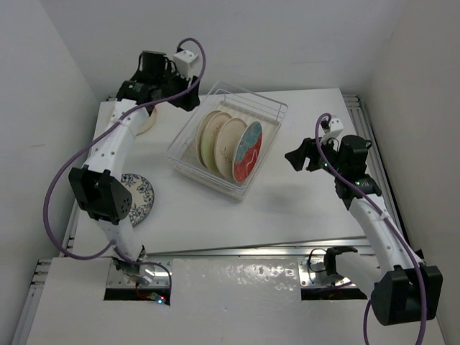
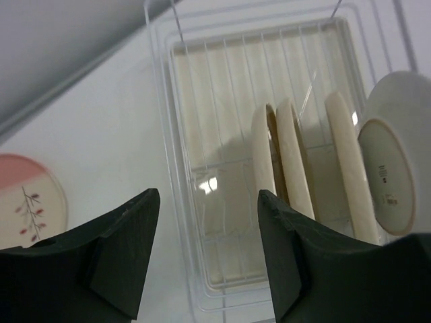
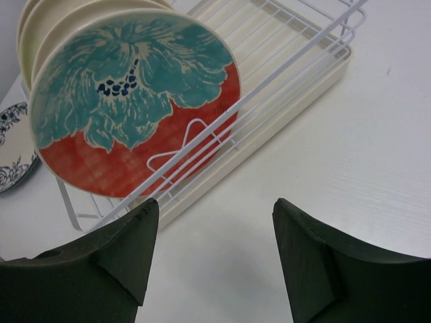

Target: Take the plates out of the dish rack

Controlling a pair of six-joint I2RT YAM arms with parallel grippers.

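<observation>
My left gripper is open, and the end cream plate's rim (image 1: 200,135) (image 2: 264,158) is below and back from it. Next it needs to lower its open fingers back to both sides of that rim, where the empty part of the rack and the narrow gap before the next plate leave room.
The clear dish rack (image 1: 274,115) stands mid-table and holds three cream plates (image 1: 215,138) on edge plus a red-and-teal plate (image 1: 246,152) at its near end. My left gripper (image 1: 188,93) is open and empty, hovering above the rack's far left corner. In the left wrist view its gripper (image 2: 207,202) frames the rack (image 2: 182,134) and the cream plates (image 2: 293,161). My right gripper (image 1: 296,157) is open and empty, right of the rack. In the right wrist view its gripper (image 3: 214,208) is over bare table, just short of the red-and-teal plate (image 3: 135,101).
A blue floral plate (image 1: 141,199) lies flat on the table at the left, partly under my left arm. A cream plate with an orange patch (image 2: 27,198) lies at the far left, near the wall. Walls enclose the table on three sides.
</observation>
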